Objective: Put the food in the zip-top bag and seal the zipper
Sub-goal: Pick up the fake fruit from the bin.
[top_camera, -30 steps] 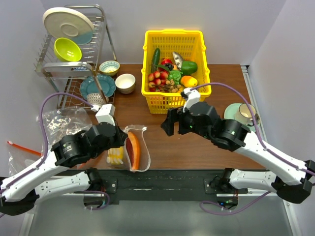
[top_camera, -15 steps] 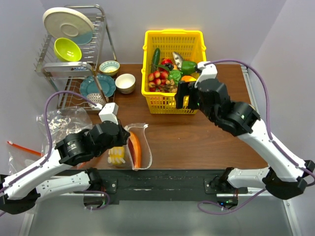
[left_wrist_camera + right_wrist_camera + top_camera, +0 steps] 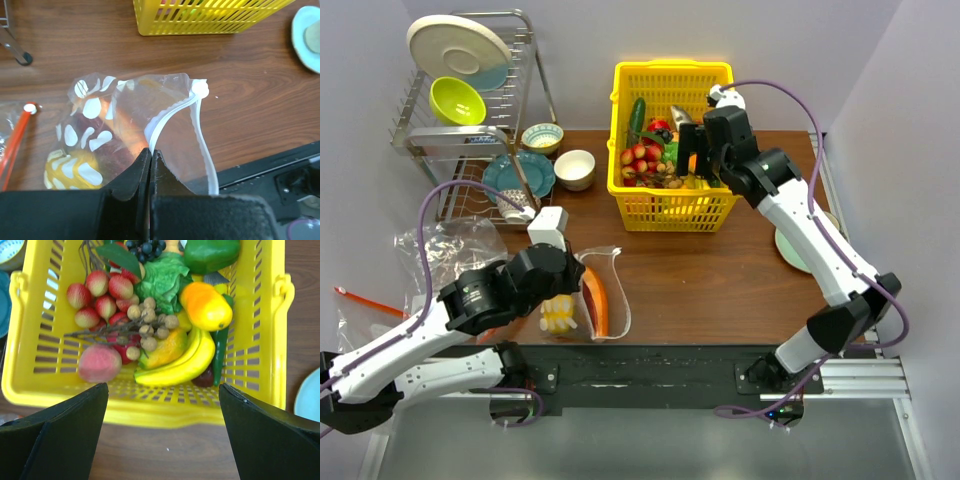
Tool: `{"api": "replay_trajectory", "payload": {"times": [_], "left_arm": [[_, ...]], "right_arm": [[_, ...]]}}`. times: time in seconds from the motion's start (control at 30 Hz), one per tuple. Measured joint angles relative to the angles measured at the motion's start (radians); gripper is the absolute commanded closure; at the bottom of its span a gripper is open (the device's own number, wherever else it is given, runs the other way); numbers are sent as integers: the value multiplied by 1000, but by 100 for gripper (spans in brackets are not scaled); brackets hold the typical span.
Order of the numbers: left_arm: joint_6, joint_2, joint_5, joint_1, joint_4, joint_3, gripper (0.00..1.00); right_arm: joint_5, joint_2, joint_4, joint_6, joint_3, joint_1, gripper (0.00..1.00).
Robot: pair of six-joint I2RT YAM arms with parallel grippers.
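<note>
Next, my right gripper lowers toward the right in the wrist view onto the mango-like fruit's near end (image 3: pixel 693 166) (image 3: pixel 215 317), since it lies below my gripper's fingers on that side.
The zip-top bag (image 3: pixel 605 290) (image 3: pixel 170 115), clear with whitish dots, lies near the table's front edge with its mouth gaping. Inside it lie an orange slice (image 3: pixel 596 300) (image 3: pixel 127 132) and a yellow pepper (image 3: pixel 557 315) (image 3: pixel 67 172). My left gripper (image 3: pixel 582 285) (image 3: pixel 150 151) is shut on the bag's mouth edge, where the whitish zipper (image 3: pixel 201 125) runs into the jaws. My right gripper (image 3: pixel 695 165) (image 3: pixel 162 390) hangs open over the near wall of the yellow basket (image 3: pixel 670 205) (image 3: pixel 150 412). More food lies below it: banana (image 3: pixel 180 365), pink peach (image 3: pixel 99 362), brown berry cluster (image 3: pixel 150 327).
A dish rack (image 3: pixel 470 120) with plates and bowls stands at the back left. Two small bowls (image 3: pixel 575 168) sit beside it. Other clear bags, one with a red-orange strip (image 3: pixel 365 300), lie at the left edge. A teal saucer (image 3: pixel 788 245) is at the right.
My right arm has swung from mid-table back to above the basket, its jaws spreading a little wider. The left gripper has kept its hold on the bag, shifting only slightly.
</note>
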Motion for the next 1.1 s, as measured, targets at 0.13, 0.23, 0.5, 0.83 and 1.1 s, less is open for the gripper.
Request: {"api": "replay_trajectory", "payload": {"times": [0.13,0.23,0.5,0.83,1.1], "left_arm": [[52,24,-18,0,3,8,100],[83,32,-25,0,10,19,100],[116,35,-25,0,40,38,100],[123,48,-24,0,48,56,100],[123,51,-13,0,51,56,100]], "right_arm": [[-28,76,5,0,58,-31,7],[-54,132,8,0,85,-45,10],[-109,311,8,1,172,-71,2],[-14,422,-13,-45,239,-85,2],[62,513,-24,-161,325,-124,2]]}}
